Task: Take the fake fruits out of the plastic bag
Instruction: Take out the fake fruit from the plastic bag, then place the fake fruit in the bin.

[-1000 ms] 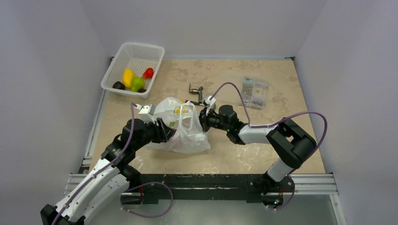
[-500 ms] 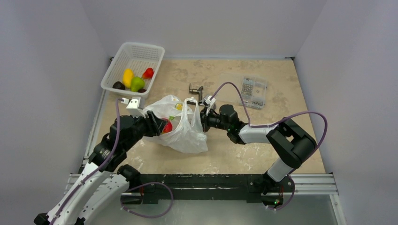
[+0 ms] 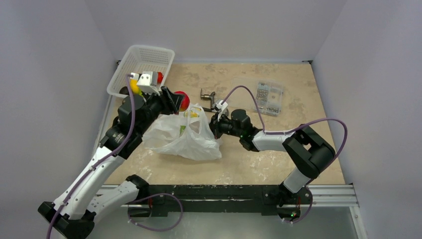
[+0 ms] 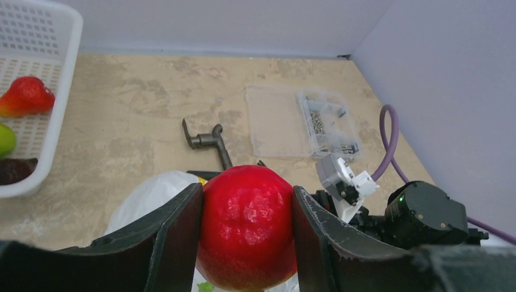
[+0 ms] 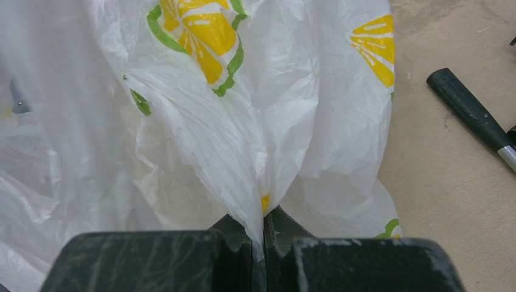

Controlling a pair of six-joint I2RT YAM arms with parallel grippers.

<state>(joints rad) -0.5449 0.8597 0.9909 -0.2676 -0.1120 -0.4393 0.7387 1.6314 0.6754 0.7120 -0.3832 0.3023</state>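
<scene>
I should next move my left gripper outward and left in the top view, then down over the open part of the basket's bottom to release the apple (image 3: 183,101), as fruits lie inside.
My left gripper (image 3: 180,101) is shut on a glossy red apple (image 3: 183,101), held in the air above the plastic bag (image 3: 181,137); the apple (image 4: 246,228) fills the gap between the two fingers (image 4: 173,234) in the left wrist view. The thin white bag with yellow-green marks lies crumpled mid-table. My right gripper (image 3: 215,125) is shut on the bag's right edge, pinching the film (image 5: 261,225) between its jaws. Other fruits lie in the white mesh basket (image 3: 149,55): a red one (image 4: 25,97), a green one (image 4: 5,140), a dark brown one (image 4: 15,170), a yellow one (image 3: 133,83).
A grey metal L-shaped lever handle (image 3: 208,97) lies just behind the bag, near the right gripper. A clear flat box of small parts (image 3: 269,97) sits at the back right. The basket stands in the back left corner by the wall.
My left gripper has come up out of the bag holding the red apple and moved back and up toward the basket. The bag has sagged flatter. The right gripper has kept its hold.
</scene>
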